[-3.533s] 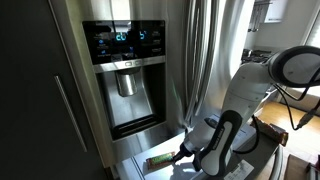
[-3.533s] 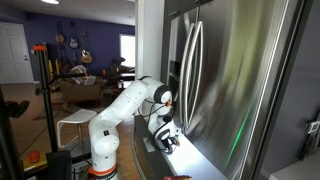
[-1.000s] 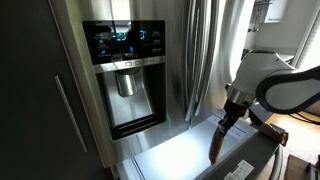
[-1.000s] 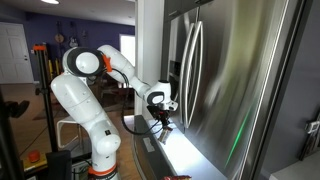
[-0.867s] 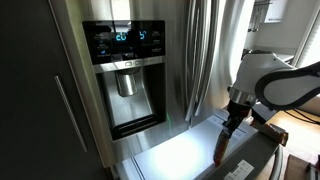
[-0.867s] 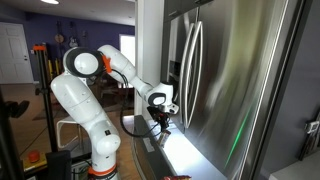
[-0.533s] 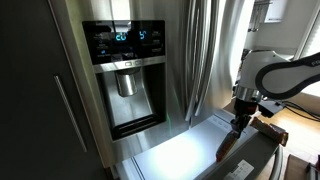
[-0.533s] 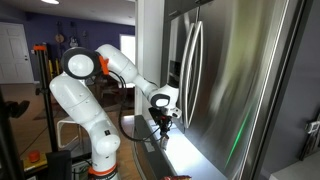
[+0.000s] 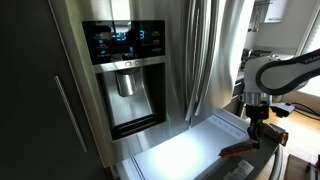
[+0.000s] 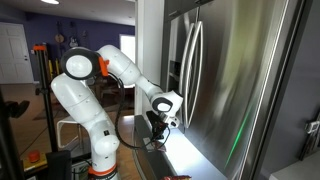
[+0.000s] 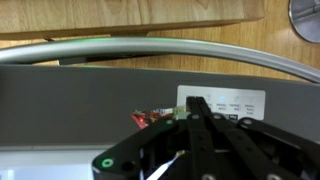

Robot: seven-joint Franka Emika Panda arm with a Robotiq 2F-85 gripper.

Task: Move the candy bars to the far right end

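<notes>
I should move down and back toward the dark rim by the curved bar [image 11: 160,86] and release the candy bar.
My gripper [image 9: 253,137] is over the dark rim beside the pale panel [image 9: 180,150], shut on a dark candy bar [image 9: 238,151] that sticks out nearly level toward the panel's front. In the wrist view the shut fingers [image 11: 195,106] hide most of it; a red wrapper end [image 11: 143,119] with a pale greenish bit shows beside them, against the dark rim [image 11: 70,100]. In an exterior view the gripper [image 10: 163,129] hangs over the panel [image 10: 190,158]. No other bar shows on the panel.
The black water dispenser recess [image 9: 130,95] is in the steel fridge door behind the panel. Vertical door handles [image 9: 196,55] stand close behind the arm. A white label [image 11: 225,101] is on the rim. Wooden floor [image 11: 150,55] lies beyond it.
The gripper has moved to the right along the panel, carrying the bar. The bar has been lifted off the panel, still nearly level.
</notes>
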